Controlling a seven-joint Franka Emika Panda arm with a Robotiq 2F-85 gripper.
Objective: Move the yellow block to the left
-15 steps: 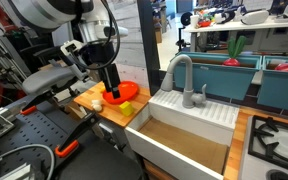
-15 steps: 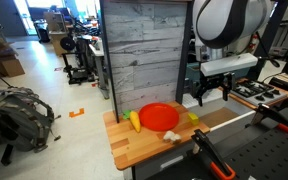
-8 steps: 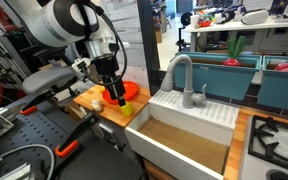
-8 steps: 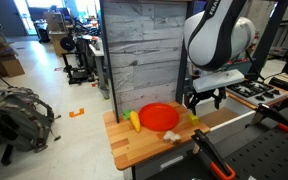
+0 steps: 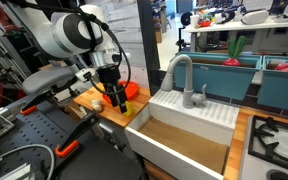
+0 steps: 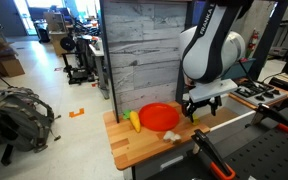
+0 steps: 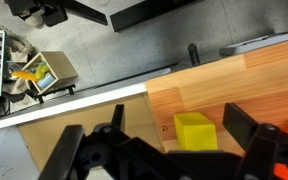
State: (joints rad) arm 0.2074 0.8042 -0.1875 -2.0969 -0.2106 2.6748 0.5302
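Note:
My gripper moves down and outward over the yellow block [image 5: 129,107] [image 7: 194,132] next and closes, since one black finger already stands on each side of the block.
The yellow block [image 7: 194,132] is a small bright yellow cube on the wooden counter [image 7: 254,75], near the counter's edge. My gripper [image 7: 177,122] is open, with one black finger on each side of the block and a gap on both sides. In both exterior views the gripper [image 5: 114,100] [image 6: 199,110] hangs low over the counter, beside the red round dish [image 6: 159,116]. The fingers partly hide the block in those views.
A pale cream lump [image 6: 170,135] lies at the front of the counter, and a yellow elongated item [image 6: 134,121] lies on the dish's other side. A white sink [image 5: 184,125] with a grey faucet [image 5: 181,75] adjoins the counter. Clamps and cables lie below.
The arm has lowered, bringing the open gripper down around the yellow block. The block has not moved.

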